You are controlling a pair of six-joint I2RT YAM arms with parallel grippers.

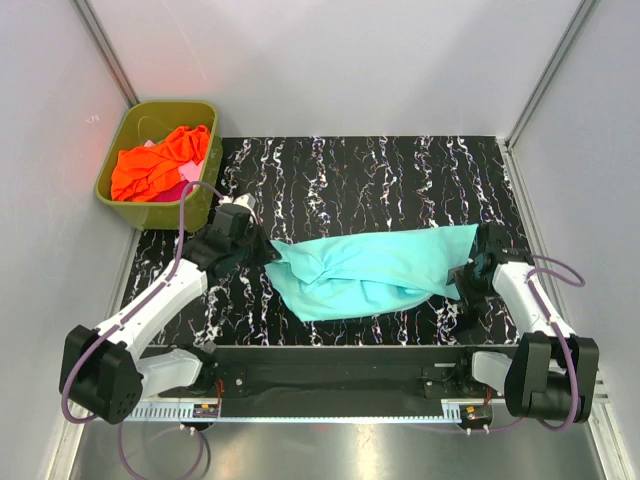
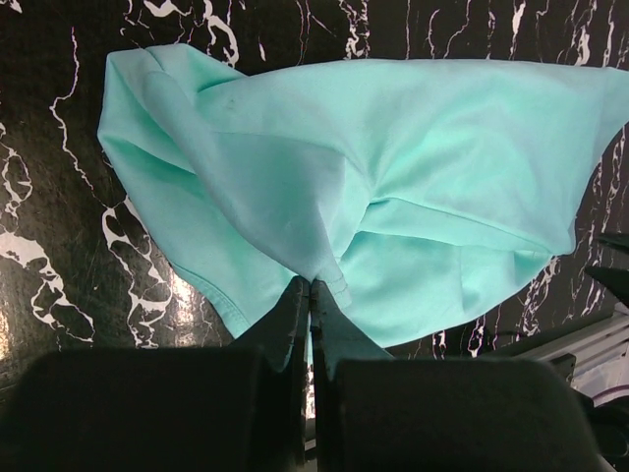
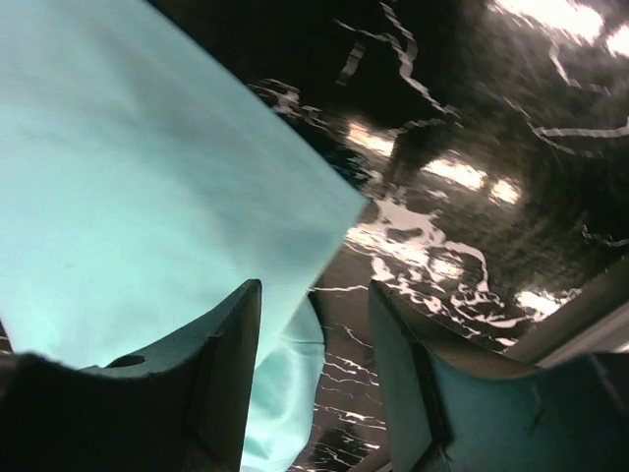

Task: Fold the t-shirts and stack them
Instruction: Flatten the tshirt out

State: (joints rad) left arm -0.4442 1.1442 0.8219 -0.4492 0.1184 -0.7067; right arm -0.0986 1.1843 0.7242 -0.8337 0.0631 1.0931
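I will lower my open right gripper next onto the teal t-shirt's loose near corner [image 1: 455, 293], which is just below its fingers. Only the opposite end of the t-shirt is pinched.
A teal t-shirt [image 1: 372, 268] lies bunched across the middle of the black marbled table [image 1: 380, 180]. My left gripper [image 1: 262, 250] is at its left end, shut on a pinched fold of the teal t-shirt [image 2: 393, 177]; in the left wrist view the fingers [image 2: 295, 315] meet on the cloth. My right gripper [image 1: 468, 272] is at the shirt's right end and stands open. In the right wrist view the teal t-shirt [image 3: 147, 187] edge hangs loose between the fingers [image 3: 231, 334], not pinched. An orange t-shirt [image 1: 160, 160] and some pink cloth [image 1: 190, 172] lie in the tub.
An olive-green plastic tub [image 1: 205, 125] sits at the back left corner beside the table. White walls close in the left, back and right sides. A black rail [image 1: 340, 365] runs along the near edge between the arm bases.
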